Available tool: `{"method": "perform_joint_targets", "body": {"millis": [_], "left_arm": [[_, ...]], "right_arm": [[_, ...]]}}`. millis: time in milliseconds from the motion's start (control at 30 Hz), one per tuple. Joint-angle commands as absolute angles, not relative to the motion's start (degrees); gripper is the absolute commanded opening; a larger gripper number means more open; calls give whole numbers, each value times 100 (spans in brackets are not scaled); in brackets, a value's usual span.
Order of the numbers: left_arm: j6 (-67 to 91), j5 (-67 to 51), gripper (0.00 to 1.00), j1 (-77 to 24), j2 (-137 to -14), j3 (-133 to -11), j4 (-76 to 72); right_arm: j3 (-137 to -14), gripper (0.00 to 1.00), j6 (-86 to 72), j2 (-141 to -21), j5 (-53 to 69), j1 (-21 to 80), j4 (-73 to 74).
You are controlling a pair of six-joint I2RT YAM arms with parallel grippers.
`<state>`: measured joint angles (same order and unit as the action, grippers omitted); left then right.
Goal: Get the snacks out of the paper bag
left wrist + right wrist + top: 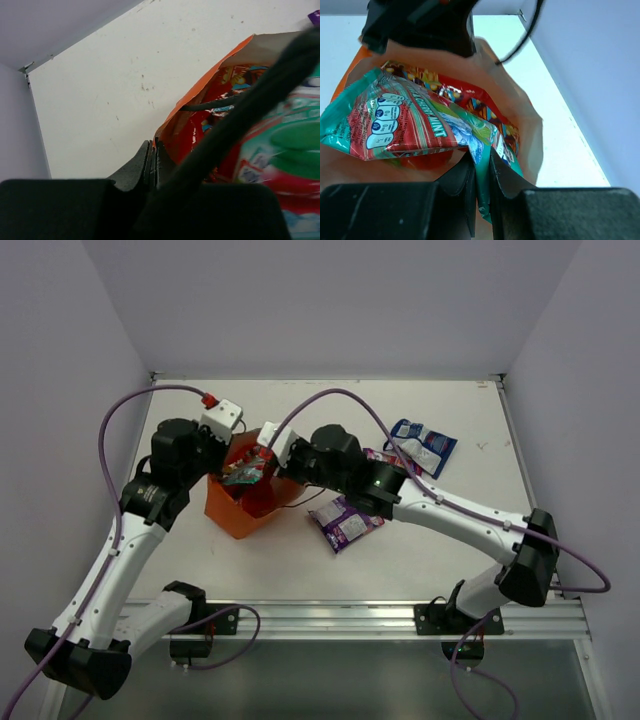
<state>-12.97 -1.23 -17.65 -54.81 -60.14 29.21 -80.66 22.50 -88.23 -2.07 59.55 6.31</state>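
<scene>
My right gripper has the mint packet at the bag's opening [243, 476]. I need to lift it away from there, then lower it to the table beside the purple packet [344, 522].
The orange paper bag [240, 508] stands on the table left of centre, its mouth open. My left gripper [153, 152] is shut on the bag's orange rim [165, 125]. My right gripper [482, 170] is shut on a green-and-red mint packet [400, 125] at the bag's mouth [243, 476]. Red packets [470, 97] lie inside the bag behind it; one red packet [200, 130] shows in the left wrist view. A purple packet [344, 522] and a blue-and-white packet [424, 448] lie on the table outside the bag. A dark cord handle [210, 104] crosses the bag's opening.
Another purple packet [380, 457] peeks out beside the right arm's forearm. Pale walls close in the table at the back and both sides. A metal rail [330, 618] runs along the near edge.
</scene>
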Motion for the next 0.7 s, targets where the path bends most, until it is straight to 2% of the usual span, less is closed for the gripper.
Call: {"method": "perform_joint_targets", "body": {"millis": [0,200,333,500,667], "left_arm": [[-1213,737,0,-1775,-5229,-6319,2004],[-1081,1274,0,-1775,-5308,-6267,1837],[-1020,1458,0,-1767,-5414,-6249,1802],[-1019,1442,0,-1767,-5406,-6240,1793],[-1160,1117,0,-1767,-5247,-6153,1758]], "right_arm": [[-7718,0,2329,-7640,-396,5723,246],[-6883,0,1776,-6234,-676,4809,527],[-6364,0,1494,-6064,-1150,4229,571],[-6240,0,1406,-6862,-800,3560,273],[-6548,0,1441,-8512,-590,3445,-823]]}}
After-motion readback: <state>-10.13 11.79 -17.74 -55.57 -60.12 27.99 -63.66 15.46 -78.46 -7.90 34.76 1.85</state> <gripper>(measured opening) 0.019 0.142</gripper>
